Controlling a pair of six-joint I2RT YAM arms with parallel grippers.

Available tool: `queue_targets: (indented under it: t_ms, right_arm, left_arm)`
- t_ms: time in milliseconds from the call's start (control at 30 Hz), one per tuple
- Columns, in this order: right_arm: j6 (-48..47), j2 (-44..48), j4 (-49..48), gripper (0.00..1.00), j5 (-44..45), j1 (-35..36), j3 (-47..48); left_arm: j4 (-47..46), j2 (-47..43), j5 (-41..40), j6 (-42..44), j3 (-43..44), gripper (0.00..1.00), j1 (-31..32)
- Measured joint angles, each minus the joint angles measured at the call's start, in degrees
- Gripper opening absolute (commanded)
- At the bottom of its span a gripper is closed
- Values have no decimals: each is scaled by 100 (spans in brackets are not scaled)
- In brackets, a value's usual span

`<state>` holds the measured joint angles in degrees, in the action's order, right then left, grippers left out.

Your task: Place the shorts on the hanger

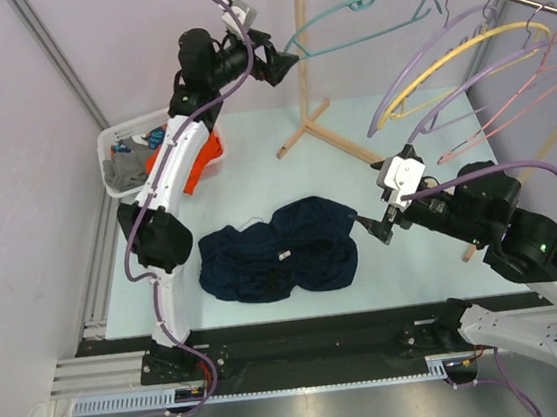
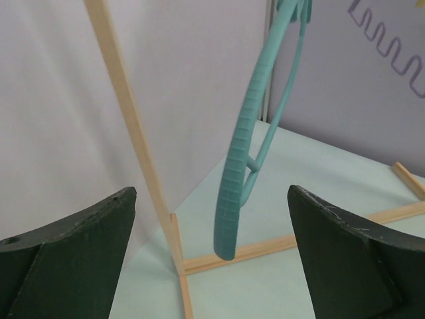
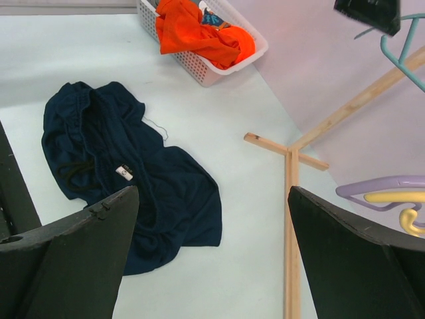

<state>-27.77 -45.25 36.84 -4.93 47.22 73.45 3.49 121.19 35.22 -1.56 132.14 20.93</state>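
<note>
The teal hanger's arm tip (image 1: pixel 293 46) (image 2: pixel 228 229) is to the right of my left gripper in the top view, lined up between the open fingers, so I should slide that way and close.
The dark navy shorts (image 1: pixel 278 249) lie crumpled on the pale table, white tag up, and also show in the right wrist view (image 3: pixel 133 173). The teal hanger (image 1: pixel 366 7) hangs by its hook from the metal rail at the back. My left gripper (image 1: pixel 287 62) is raised, open, just off the hanger's left arm tip. In the left wrist view that ribbed arm (image 2: pixel 236 173) hangs ahead of the open left gripper (image 2: pixel 211 193), untouched. My right gripper (image 1: pixel 376 227) hovers open beside the shorts' right edge, and in its own view the right gripper (image 3: pixel 212 189) holds nothing.
A white basket (image 1: pixel 116 151) at the back left holds a grey garment (image 1: pixel 125 171), with an orange garment (image 1: pixel 198 162) spilling out. The wooden rack's post (image 1: pixel 303 55) and floor feet (image 3: pixel 290 199) stand behind the shorts. Purple (image 1: pixel 423 61), yellow (image 1: pixel 462 52) and pink hangers (image 1: pixel 547 87) hang to the right.
</note>
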Motion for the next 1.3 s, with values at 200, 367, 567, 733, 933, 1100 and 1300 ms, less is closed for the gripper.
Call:
queue_targets:
  t_ms: [200, 367, 567, 733, 933, 1100, 1300]
  right_arm:
    - [35, 55, 44, 100, -9, -111, 9]
    - [37, 85, 111, 100, -9, -168, 9]
    - [33, 92, 114, 100, -9, -170, 9]
    - [33, 92, 114, 100, -7, -170, 9]
    - [33, 94, 125, 100, -4, -170, 9]
    - [33, 101, 199, 100, 9, -173, 9]
    - [28, 98, 245, 100, 20, -173, 9]
  left_arm:
    - [7, 247, 164, 52, 55, 83, 291]
    - [11, 328, 295, 201, 166, 61, 501]
    - [83, 328, 380, 382, 315, 46, 697]
    - [396, 332, 22, 649, 525, 40, 944]
    - [466, 334, -476, 763, 560, 19, 1156]
    - [304, 442, -815, 743, 726, 6, 1156]
    - [-238, 551, -1084, 647, 592, 0, 1154]
